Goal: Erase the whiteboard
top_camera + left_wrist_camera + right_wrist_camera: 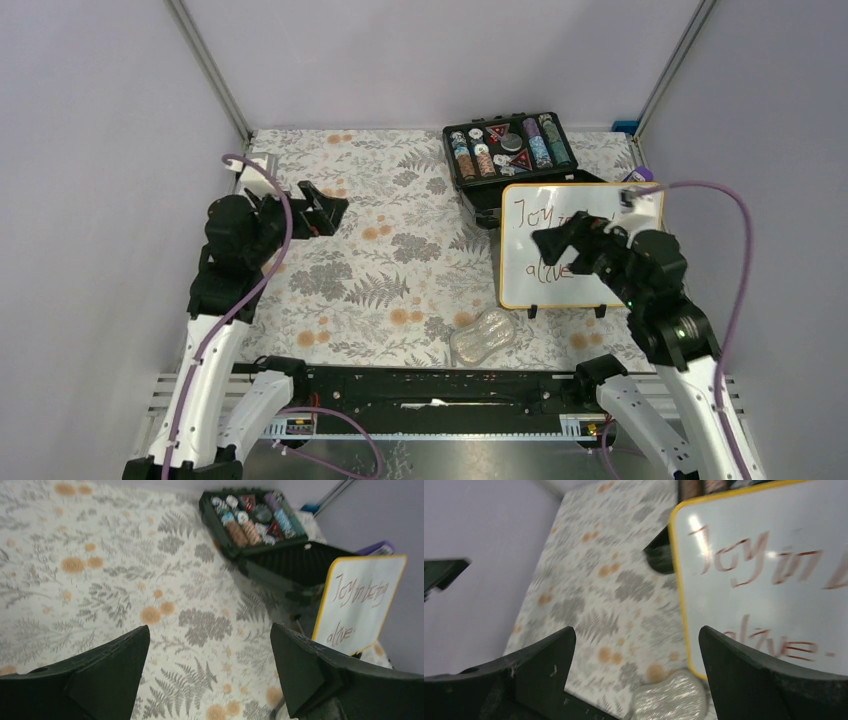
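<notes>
The eraser is below my right gripper, to its left in the top view; the gripper will move back and down onto the eraser's end farthest from the whiteboard.
The whiteboard, white with a yellow frame and red handwriting, stands upright on black feet at the right; it also shows in the left wrist view and the right wrist view. A silvery peanut-shaped eraser lies on the cloth near the board's lower left corner, also in the right wrist view. My right gripper is open and empty, in front of the board's face. My left gripper is open and empty at the far left, above the cloth.
An open black case of coloured chips sits behind the whiteboard, also in the left wrist view. A floral cloth covers the table. Grey walls close in the sides and back. A black rail runs along the near edge.
</notes>
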